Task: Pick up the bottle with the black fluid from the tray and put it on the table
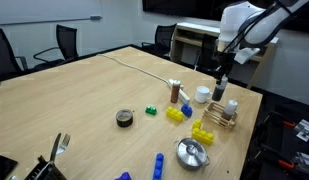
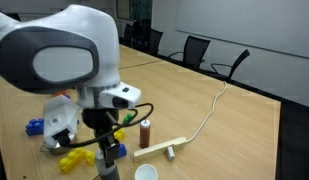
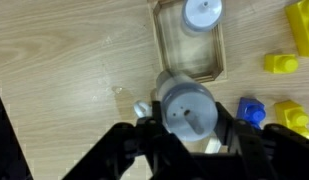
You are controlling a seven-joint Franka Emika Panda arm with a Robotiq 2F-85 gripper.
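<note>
The tabletop beside the metal bowl is clear, so I need to carry the bottle from the tray (image 1: 222, 118) past the yellow bricks, down onto that spot and release it.
My gripper (image 3: 187, 118) is shut on the bottle with the black fluid (image 3: 187, 105). In the wrist view I see its light grey-white cap from above, between the two black fingers. It hangs over the near end of the light-wood tray (image 3: 158, 45). The all-white bottle (image 3: 202, 14) still stands in the tray's far slot. In an exterior view the gripper (image 1: 221, 84) holds the dark bottle (image 1: 220, 92) just above the tray (image 1: 222, 118) near the table's (image 1: 84, 100) far edge. In an exterior view the gripper (image 2: 109, 150) is well above the table (image 2: 244, 130).
A reddish-brown bottle (image 1: 175, 93) (image 2: 146, 131) and a white cup (image 1: 202, 95) (image 2: 146, 172) stand close by. Yellow bricks (image 1: 202, 131) (image 3: 300, 30), blue bricks (image 3: 253, 109), a metal bowl (image 1: 191, 152) and a tape roll (image 1: 124, 118) lie around. The table edge is just beyond the tray.
</note>
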